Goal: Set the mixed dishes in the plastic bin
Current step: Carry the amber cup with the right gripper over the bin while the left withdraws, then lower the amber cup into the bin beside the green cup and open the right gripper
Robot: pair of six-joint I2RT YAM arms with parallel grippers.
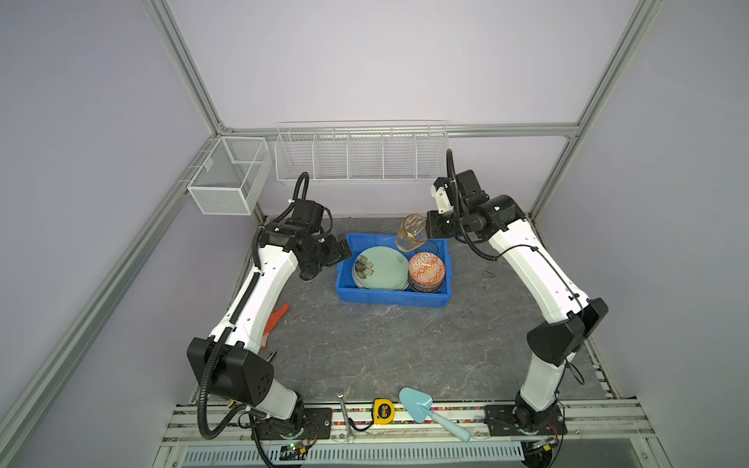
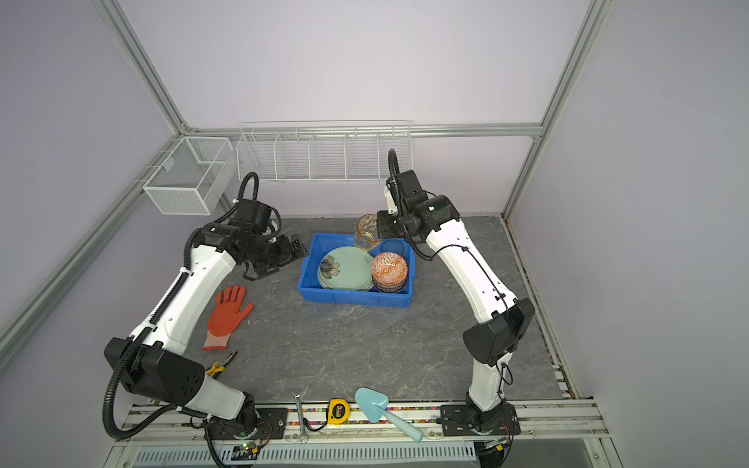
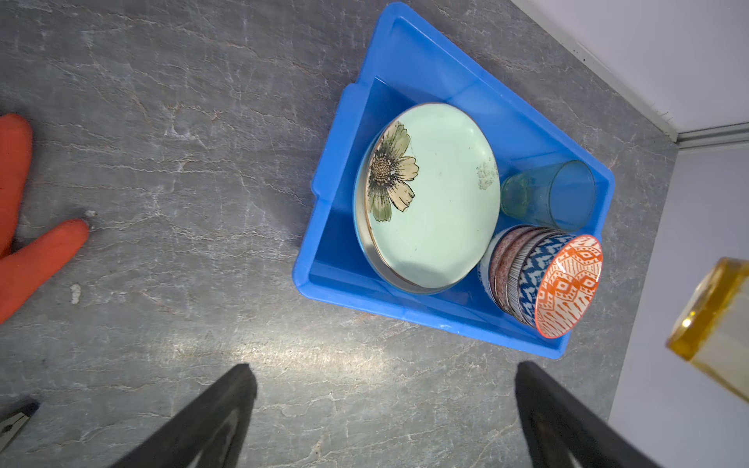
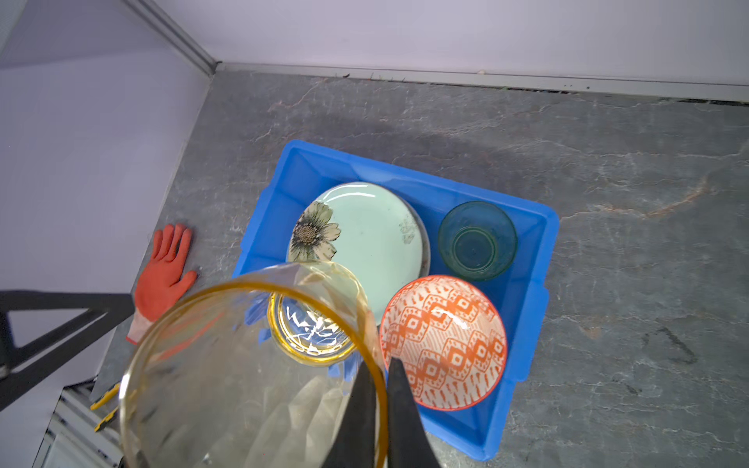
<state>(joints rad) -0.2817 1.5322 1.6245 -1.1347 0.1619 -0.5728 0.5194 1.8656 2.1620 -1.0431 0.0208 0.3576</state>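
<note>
The amber glass cup [image 4: 243,364] goes down with my right gripper toward the green glass cup's opening [image 4: 477,239] next for release inside, since the green one stands empty.
The blue plastic bin [image 1: 348,292] [image 2: 352,299] stands at the table's back middle. In it lie a stack of plates topped by a pale green flower plate [image 1: 381,269] [image 4: 364,239], a stack of bowls with an orange-white one [image 1: 426,269] [image 4: 444,342] on top, and a green glass cup [image 4: 477,241] [image 3: 555,194]. My right gripper [image 4: 381,362] [image 1: 425,231] is shut on the rim of an amber glass cup [image 1: 411,233] [image 4: 243,364], which hangs tilted over the bin's back edge. My left gripper [image 3: 383,368] [image 1: 344,251] is open and empty, just left of the bin.
An orange glove [image 2: 227,316] and pliers [image 2: 221,364] lie on the left by the left arm. A wrench [image 1: 344,413], a tape measure [image 1: 383,410] and a light-blue trowel [image 1: 425,409] lie along the front rail. White wire baskets [image 1: 360,154] hang on the back wall.
</note>
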